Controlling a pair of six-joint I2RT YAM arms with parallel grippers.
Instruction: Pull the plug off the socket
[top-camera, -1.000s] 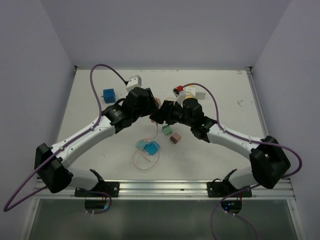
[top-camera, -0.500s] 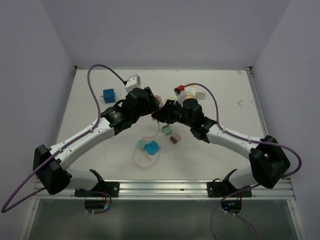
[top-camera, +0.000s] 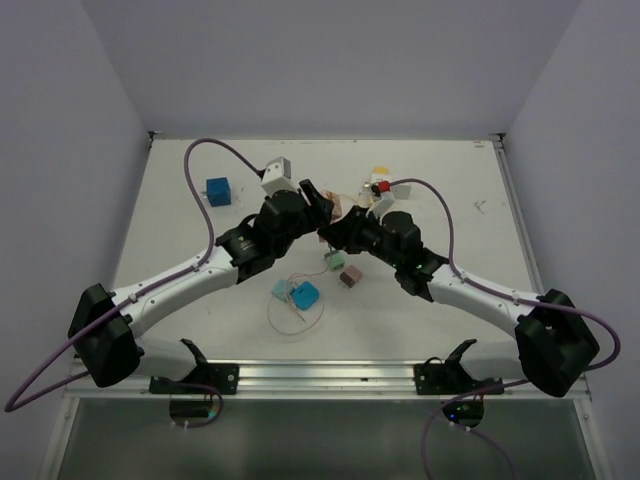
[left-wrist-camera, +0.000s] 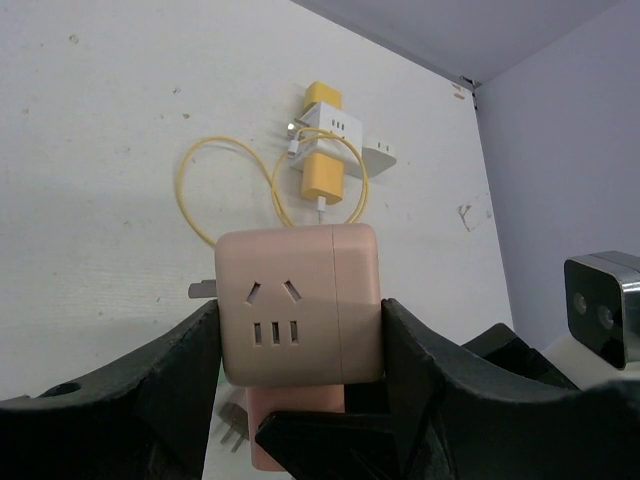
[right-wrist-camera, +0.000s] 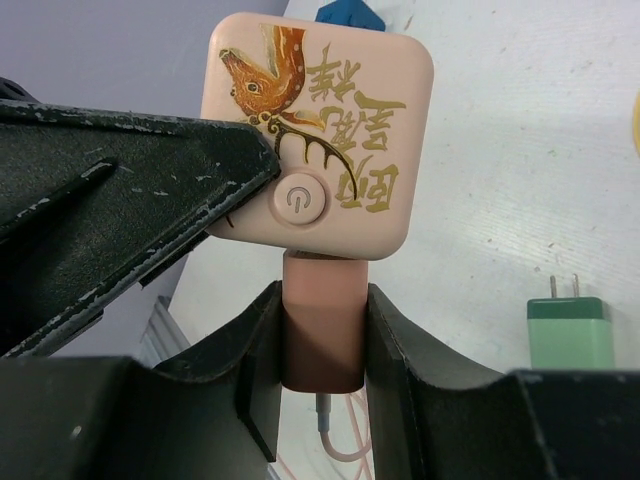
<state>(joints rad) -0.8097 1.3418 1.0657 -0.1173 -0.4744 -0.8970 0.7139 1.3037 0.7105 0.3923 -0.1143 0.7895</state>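
Observation:
The robot's right gripper will next pull the plug back and down out of the socket, then release it between the blue and brown plugs, where the tabletop is bare.
A pink cube socket (left-wrist-camera: 298, 305) with a deer print and a power button (right-wrist-camera: 320, 140) hangs above the table, and my left gripper (left-wrist-camera: 300, 345) is shut on its two sides. A pink plug (right-wrist-camera: 322, 330) sticks into the socket's underside, its thin pink cable hanging below. My right gripper (right-wrist-camera: 322, 345) is shut on that plug, one finger (right-wrist-camera: 255, 360) pressed to each side. From above, the two grippers (top-camera: 318, 205) (top-camera: 338, 228) meet at the socket (top-camera: 331, 209) over the table's middle. The plug sits fully in the socket.
A white socket with yellow plugs and a yellow cable (left-wrist-camera: 322, 130) lies at the back. A green plug (right-wrist-camera: 568, 333) (top-camera: 334, 260), a brown plug (top-camera: 349, 278) and blue plugs with a pink cable loop (top-camera: 300, 294) lie below. A blue cube (top-camera: 217, 190) sits back left.
My right gripper has shut on the pink plug. Both arms have shifted to the right together with the socket.

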